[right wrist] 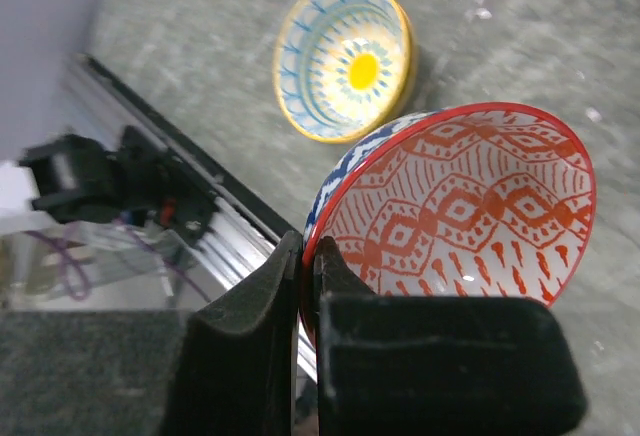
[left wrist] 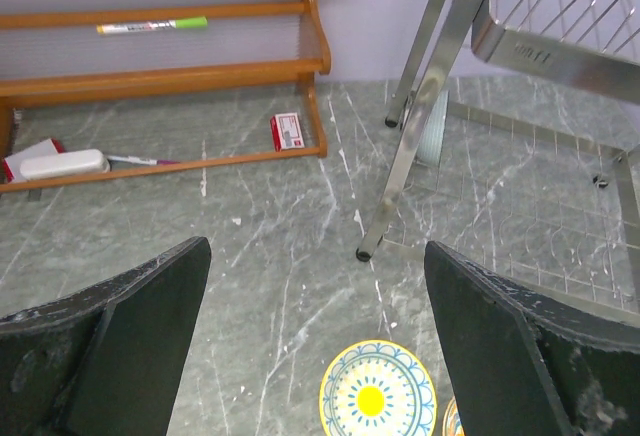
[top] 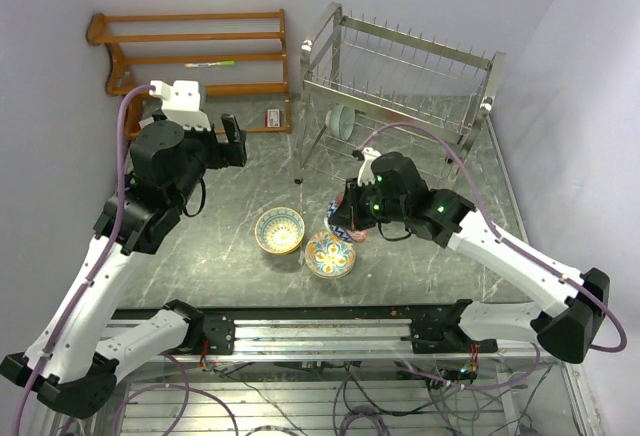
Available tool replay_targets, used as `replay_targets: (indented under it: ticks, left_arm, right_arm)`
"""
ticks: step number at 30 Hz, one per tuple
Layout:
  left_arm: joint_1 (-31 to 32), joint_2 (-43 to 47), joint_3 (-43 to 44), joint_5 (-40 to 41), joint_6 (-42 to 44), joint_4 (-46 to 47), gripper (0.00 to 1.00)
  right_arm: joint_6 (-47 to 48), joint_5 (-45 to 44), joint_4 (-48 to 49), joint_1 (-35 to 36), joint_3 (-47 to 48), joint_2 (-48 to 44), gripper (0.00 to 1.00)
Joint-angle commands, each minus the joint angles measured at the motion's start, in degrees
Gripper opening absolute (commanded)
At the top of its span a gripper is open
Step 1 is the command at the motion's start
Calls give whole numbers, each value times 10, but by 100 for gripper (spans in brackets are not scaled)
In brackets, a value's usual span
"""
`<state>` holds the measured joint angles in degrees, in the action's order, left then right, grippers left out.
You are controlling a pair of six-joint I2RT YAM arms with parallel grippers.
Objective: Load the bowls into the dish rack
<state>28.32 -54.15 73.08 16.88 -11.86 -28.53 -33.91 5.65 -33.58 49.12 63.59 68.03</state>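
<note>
The diamond-patterned bowl goes outward into the rack's lower level next, and my right gripper turns to release it beside the pale bowl, since that space stands empty.
My right gripper [right wrist: 308, 256] is shut on the rim of a bowl [right wrist: 470, 206] with an orange-red diamond pattern inside and blue outside. The bowl is tilted on its side just above the table, and in the top view the right gripper [top: 340, 218] mostly hides it. A yellow-teal bowl [top: 279, 230] and a blue-orange floral bowl [top: 330, 254] sit on the table beside it. A pale bowl [top: 341, 121] stands on edge in the lower tier of the silver dish rack [top: 400, 86]. My left gripper [left wrist: 315, 246] hangs open and empty above the table, left of the rack, with the yellow-teal bowl [left wrist: 377, 396] below it.
A brown wooden shelf [top: 190, 56] stands at the back left with a marker [left wrist: 152, 26] on it. A small red box [left wrist: 290, 131] and a white block [left wrist: 62, 164] lie at its base. The rack's leg [left wrist: 400, 171] stands ahead of my left gripper. A metal rail [top: 330, 331] runs along the near edge.
</note>
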Motion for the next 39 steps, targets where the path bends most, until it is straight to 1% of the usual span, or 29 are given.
replay_targets:
  ticks: [1,5,9,14,22,27,32,33,39]
  left_arm:
    - [2,-1,43,17,20,14,99]
    - [2,-2,58,26,38,8,99]
    - [2,-3,66,35,51,7,99]
    - [2,-11,81,32,61,6,99]
    - [2,-21,110,30,82,4,99]
    - [2,-29,124,31,96,2,99]
    - [2,-43,129,36,117,3,99]
    - [2,-46,129,38,122,4,99]
    - [2,-62,132,34,129,15,99]
  right_arm:
    - [-40,190,171,-43,-27,16,0]
    - [-81,254,282,-45,-58,46,0]
    - [-131,279,400,-54,-97,70,0]
    - [-210,315,544,-90,-133,109,0]
    - [-315,350,728,-143,-145,197,0]
    - [-401,365,881,-180,-144,268,0]
    - [-444,357,971,-206,-114,334,0]
    - [-452,353,986,-223,-107,345,0]
    - [-458,334,1021,-263,-67,395,0]
